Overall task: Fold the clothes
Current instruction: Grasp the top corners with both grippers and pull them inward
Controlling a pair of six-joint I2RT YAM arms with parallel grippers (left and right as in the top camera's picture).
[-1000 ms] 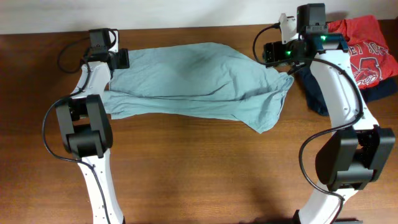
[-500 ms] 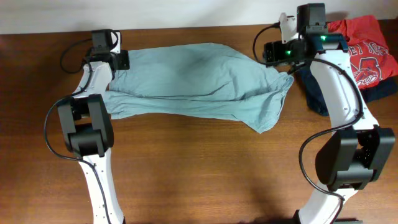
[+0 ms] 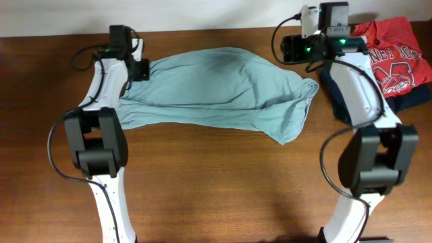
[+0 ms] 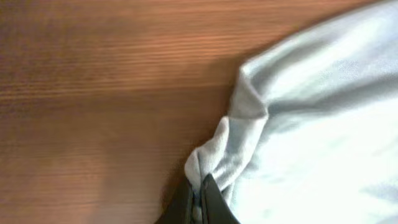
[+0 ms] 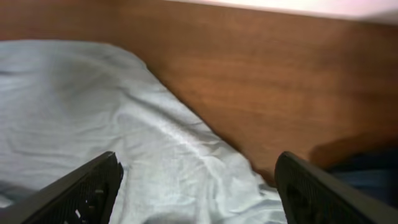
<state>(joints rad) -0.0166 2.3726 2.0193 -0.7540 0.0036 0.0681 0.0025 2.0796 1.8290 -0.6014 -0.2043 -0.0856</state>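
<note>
The shirt's sloping far edge (image 3: 266, 61) (image 5: 194, 127) is below my right gripper, to its left in the overhead view, so my gripper should next move down that way onto it with open fingers.
The clothes, a pale sage T-shirt (image 3: 216, 88), lie wrinkled across the back half of the wooden table. At the shirt's far left corner, my left gripper (image 3: 140, 68) is shut on a bunched fold of the fabric (image 4: 214, 158); in the left wrist view the two dark jaws (image 4: 199, 190) pinch the cloth between them. My right gripper (image 3: 287, 50) hovers over the shirt's far right corner. Its fingers (image 5: 81, 193) stand wide apart above the fabric (image 5: 124, 112), with nothing held between them.
A red shirt with white lettering (image 3: 395, 57) lies at the back right on a dark navy garment (image 3: 337, 94), close to the right arm. The navy cloth also shows at the lower right of the right wrist view (image 5: 373, 177). Bare wood table (image 3: 223, 182) fills the front.
My left gripper has shut on the shirt's left corner and drawn it a little to the right. The right gripper has shifted slightly toward the back edge, still open.
</note>
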